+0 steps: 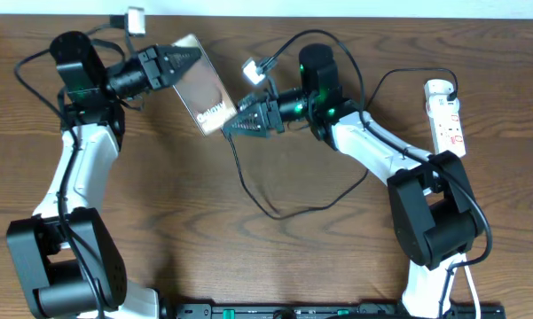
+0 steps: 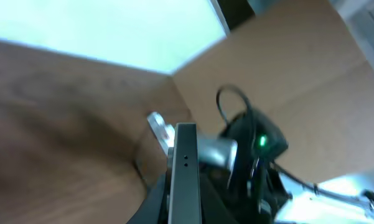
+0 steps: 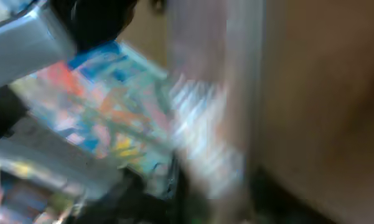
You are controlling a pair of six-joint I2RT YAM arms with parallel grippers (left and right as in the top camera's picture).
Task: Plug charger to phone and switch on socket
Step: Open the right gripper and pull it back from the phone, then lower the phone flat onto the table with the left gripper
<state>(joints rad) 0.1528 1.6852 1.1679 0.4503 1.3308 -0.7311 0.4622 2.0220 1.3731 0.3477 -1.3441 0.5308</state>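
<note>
The robot's left gripper will move back and down to let go of the phone (image 1: 199, 89) on the bare tabletop, clear of the cable, because the tabletop is below it, nearer the robot's base.
The phone (image 1: 199, 89), a brownish rectangle with white lettering, is held above the table, tilted. My left gripper (image 1: 176, 64) is shut on its upper left end. In the left wrist view the phone (image 2: 185, 168) shows edge-on between the jaws. My right gripper (image 1: 241, 121) is at the phone's lower right end, opening by the plug end of the charger. The charger's thin black cable (image 1: 253, 190) loops across the table. I cannot tell if the plug is in the phone. The white socket (image 1: 446, 115) lies at the far right. The right wrist view is blurred.
A black cord (image 1: 399, 78) runs into the far end of the socket. The small white block (image 1: 135, 19) by the table's back edge is the left arm's wrist camera. The right arm with its green light shows in the left wrist view (image 2: 260, 142), close ahead of the phone.
</note>
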